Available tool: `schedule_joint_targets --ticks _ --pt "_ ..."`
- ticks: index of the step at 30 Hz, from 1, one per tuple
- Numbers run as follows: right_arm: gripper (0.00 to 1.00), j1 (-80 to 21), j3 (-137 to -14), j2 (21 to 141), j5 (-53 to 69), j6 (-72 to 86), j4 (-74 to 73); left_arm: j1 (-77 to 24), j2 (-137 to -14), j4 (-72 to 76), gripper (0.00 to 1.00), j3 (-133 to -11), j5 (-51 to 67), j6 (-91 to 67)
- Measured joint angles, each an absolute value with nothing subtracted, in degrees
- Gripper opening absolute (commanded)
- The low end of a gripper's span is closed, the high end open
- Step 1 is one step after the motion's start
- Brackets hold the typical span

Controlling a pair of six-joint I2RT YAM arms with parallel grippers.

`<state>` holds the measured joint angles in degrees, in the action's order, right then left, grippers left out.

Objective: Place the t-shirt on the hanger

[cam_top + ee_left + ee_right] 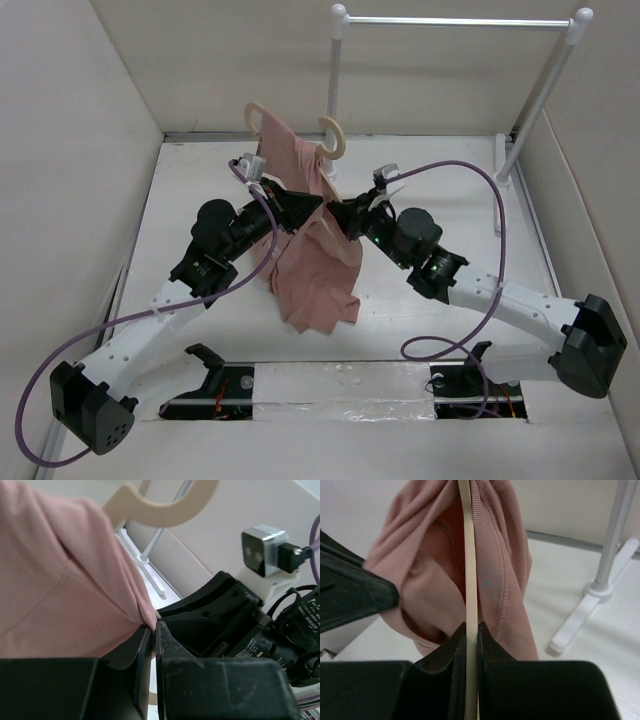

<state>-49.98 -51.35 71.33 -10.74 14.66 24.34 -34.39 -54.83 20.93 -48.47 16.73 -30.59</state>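
Note:
Cloth already bunches along both sides of the hanger, so my right gripper next needs to pull the thin hanger down toward the t-shirt's hanging lower part [325, 265] [512, 635] and then let it go.
A pink t-shirt [315, 265] is held up between my two arms with its lower part resting on the table, draped over a beige hanger [334, 137] whose hook and one shoulder end stick out above the cloth. My left gripper [318, 203] is shut on a fold of the t-shirt's ribbed edge [145, 611], with the hanger's hook [165, 507] above it. My right gripper [335, 208] is shut on the thin hanger [468, 555], edge-on between the fingers, with the t-shirt [495, 570] bunched on both sides of it. The two grippers nearly touch.
A white tubular rail stand [455, 22] rises at the back right, its foot [500, 185] on the white table. It also shows in the right wrist view [607, 565]. Purple cables loop from both arms. White walls enclose the table.

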Motion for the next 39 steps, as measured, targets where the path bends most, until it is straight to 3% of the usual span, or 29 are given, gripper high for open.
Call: schedule_joint_targets --ticks 1,2,3,6,8,12,15,16,17,22,31,39 --pt "0.0 -50.0 -50.43 71.2 -10.48 14.79 26.48 -34.39 -54.72 20.64 0.04 -48.31 16.67 -30.7" --pt "0.0 -50.06 -49.54 70.98 -10.37 14.81 28.27 -34.39 -54.68 20.27 0.12 -48.23 16.53 -30.74" --pt "0.0 -50.19 -48.69 70.81 -10.33 14.83 29.67 -34.39 -54.68 19.92 0.28 -48.18 16.4 -30.87" --pt "0.0 -50.33 -45.87 70.06 -10.61 15.27 33.5 -34.41 -54.68 19.7 0.49 -47.9 16.51 -31.4" --pt "0.0 -50.33 -43.86 69.45 -11.11 15.59 35.62 -34.41 -54.81 19.62 0.53 -47.9 16.84 -31.59" --pt "0.0 -50.3 -41.28 68.25 -12.21 16.25 37.36 -34.41 -55.0 19.64 0.54 -47.9 17.19 -31.9" --pt "0.0 -50.3 -41.01 67.66 -12.49 16.27 37.85 -34.41 -54.7 19.86 0.43 -47.83 16.21 -32.47" --pt "0.0 -50.33 -40.95 67.35 -12.49 16.27 37.93 -34.41 -54.33 20.18 0.33 -47.64 15.4 -32.97" --pt "0.0 -50.3 -40.82 67.07 -12.47 16.27 38.02 -34.41 -53.71 20.64 0.3 -47.2 14.28 -33.85" --pt "0.0 -50.3 -40.27 66.32 -11.99 16.29 38.13 -34.44 -51.55 24.25 0.24 -45.45 6.44 -38.3" --pt "0.0 -50.43 -39.44 65.43 -10.85 16.29 37.69 -34.41 -58.92 27.03 0.63 -48.05 -3.07 -44.49" --pt "0.0 -51.37 -39.42 65.28 -10.2 16.27 37.26 -33.32 -61.06 30.7 0.68 -48.75 -5.91 -47.66"
